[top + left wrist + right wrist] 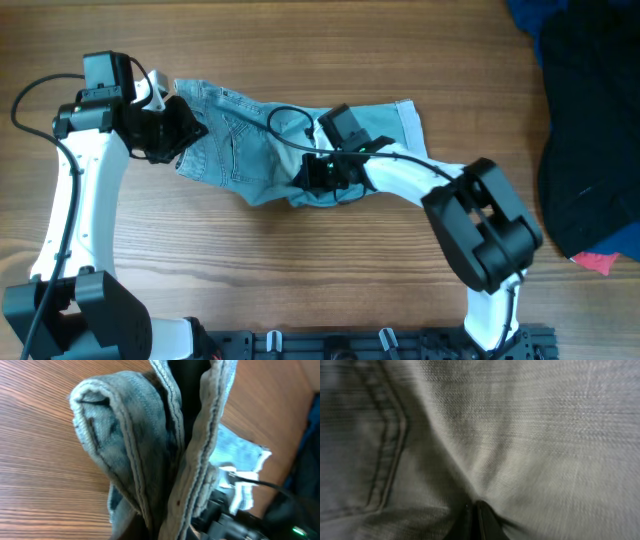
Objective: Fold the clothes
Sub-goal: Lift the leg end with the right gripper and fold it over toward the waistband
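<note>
I should next move my right gripper to the right in the overhead view, to the shorts' hemmed leg, and press the leg down there with shut fingers. That leg lies beyond the middle, where my right gripper is now.
The light blue denim shorts lie crumpled across the back middle of the wooden table, waistband at the left, a hemmed leg at the right. My left gripper is shut on the waistband end; the left wrist view shows bunched folds with stitched edges hanging from the jaws above the table. My right gripper is shut and empty, pressing on the middle of the shorts. In the right wrist view its closed fingertips press on the cloth beside a pocket seam.
A dark navy cloth pile fills the right edge of the table. A small pink-red cloth lies at its lower corner. Bare wood lies in front of the shorts.
</note>
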Robot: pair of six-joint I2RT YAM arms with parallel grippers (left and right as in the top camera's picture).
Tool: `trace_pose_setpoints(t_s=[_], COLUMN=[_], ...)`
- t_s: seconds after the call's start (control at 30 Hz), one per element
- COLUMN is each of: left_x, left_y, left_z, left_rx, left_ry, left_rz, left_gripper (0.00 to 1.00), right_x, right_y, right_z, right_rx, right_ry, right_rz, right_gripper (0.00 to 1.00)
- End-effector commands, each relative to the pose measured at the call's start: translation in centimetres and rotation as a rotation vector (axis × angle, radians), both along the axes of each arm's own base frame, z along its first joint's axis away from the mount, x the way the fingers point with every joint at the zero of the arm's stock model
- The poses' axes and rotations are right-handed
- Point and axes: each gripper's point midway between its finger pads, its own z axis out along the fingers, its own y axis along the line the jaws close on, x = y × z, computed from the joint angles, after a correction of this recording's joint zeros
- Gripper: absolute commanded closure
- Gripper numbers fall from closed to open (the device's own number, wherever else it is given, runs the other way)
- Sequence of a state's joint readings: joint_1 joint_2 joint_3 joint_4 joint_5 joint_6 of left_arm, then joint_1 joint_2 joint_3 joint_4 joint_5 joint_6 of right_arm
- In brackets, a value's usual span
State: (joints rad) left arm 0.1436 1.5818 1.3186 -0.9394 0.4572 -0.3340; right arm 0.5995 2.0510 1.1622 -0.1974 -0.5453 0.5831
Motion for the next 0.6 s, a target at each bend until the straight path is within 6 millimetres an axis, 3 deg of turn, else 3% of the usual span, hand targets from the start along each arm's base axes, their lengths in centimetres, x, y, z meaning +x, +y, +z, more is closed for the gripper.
trace_pose_setpoints(t_s=[0.0, 0.07, 0.2, 0.27, 0.33, 0.4, 0.47, 0.5, 0.57], left_x=[0.8, 1.1, 1.3, 1.1, 0.3, -0.2, -0.2, -0.2, -0.4], left_y=[-1.8, -3.7, -6.9, -7.7, -7.8, -7.4, -7.4, -7.5, -7.5], left_z=[4.4, 6.4, 8.9, 8.3, 7.0, 6.1, 6.1, 6.1, 6.0], left_rx=[-0.123, -0.255, -0.401, -0.367, -0.297, -0.260, -0.254, -0.253, -0.254], left_ry=[-0.123, -0.176, -0.233, -0.220, -0.184, -0.141, -0.148, -0.149, -0.143], left_rz=[-0.020, -0.065, -0.154, -0.171, -0.190, -0.169, -0.183, -0.186, -0.186], left_gripper=[0.96, 0.96, 0.96, 0.96, 0.96, 0.96, 0.96, 0.96, 0.96], right_x=[-3.2, -4.3, -4.0, -3.7, -2.0, -0.3, 1.5, 2.4, 3.3], right_y=[2.9, 4.3, 5.1, 4.9, 3.6, 2.0, -0.9, -3.3, -10.5], right_z=[-1.9, -1.9, -1.4, -1.4, -0.3, 1.6, 4.7, 5.6, 6.8], right_rx=[0.031, 0.039, 0.067, 0.067, 0.086, 0.096, 0.093, 0.043, -0.131], right_ry=[0.109, 0.092, 0.091, 0.089, 0.084, 0.069, 0.032, 0.025, 0.037], right_rz=[0.049, 0.086, 0.062, 0.055, 0.013, -0.036, -0.092, -0.156, -0.336], right_gripper=[0.96, 0.96, 0.96, 0.96, 0.96, 0.96, 0.96, 0.96, 0.96])
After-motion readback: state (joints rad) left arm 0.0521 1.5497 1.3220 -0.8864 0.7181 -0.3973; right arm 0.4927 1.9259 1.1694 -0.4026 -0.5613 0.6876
